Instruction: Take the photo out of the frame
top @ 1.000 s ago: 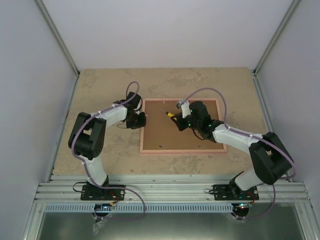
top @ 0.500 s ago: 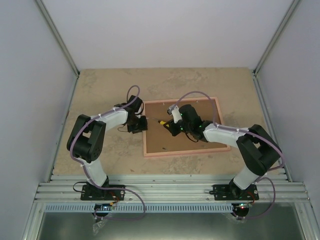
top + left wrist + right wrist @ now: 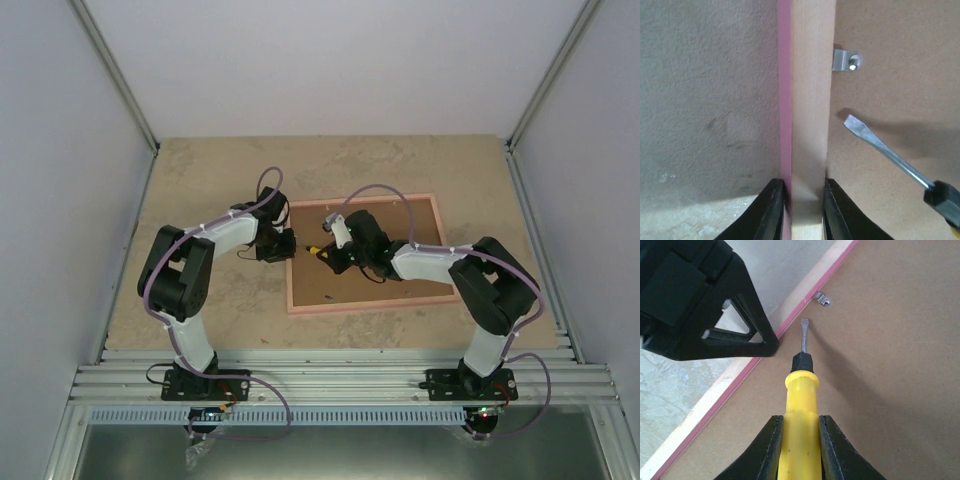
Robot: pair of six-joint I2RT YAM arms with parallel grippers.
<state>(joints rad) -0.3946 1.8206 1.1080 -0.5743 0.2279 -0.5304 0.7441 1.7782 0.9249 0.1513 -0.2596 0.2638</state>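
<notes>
The left gripper stays shut on the pink-sided bar [image 3: 807, 192] next, then draws it slightly back and releases, because the metal clip [image 3: 846, 60] still reaches into the bar.
The frame [image 3: 370, 306] lies face down on the table, its brown backing board [image 3: 410, 228] facing up. The photo is hidden under the board. My left gripper [image 3: 288, 245] is shut across the frame's left rail [image 3: 810, 100], one finger on the pink outer side and one on the board side [image 3: 802, 200]. My right gripper [image 3: 799, 422] is shut on a yellow-handled screwdriver [image 3: 800, 410]. The blade tip [image 3: 855, 124] hovers over the board just short of a small metal clip [image 3: 846, 60] on the left rail. In the right wrist view the clip [image 3: 822, 299] lies just beyond the blade.
Beige stone-look tabletop [image 3: 200, 170] surrounds the frame, with grey walls on three sides. The left gripper's black fingers [image 3: 730, 325] stand close beside the screwdriver's blade. Another small fitting shows on the board near its front edge [image 3: 322, 213].
My right arm has carried the screwdriver leftward across the board to the left rail. The frame has shifted and turned slightly. The left gripper stays at the left rail.
</notes>
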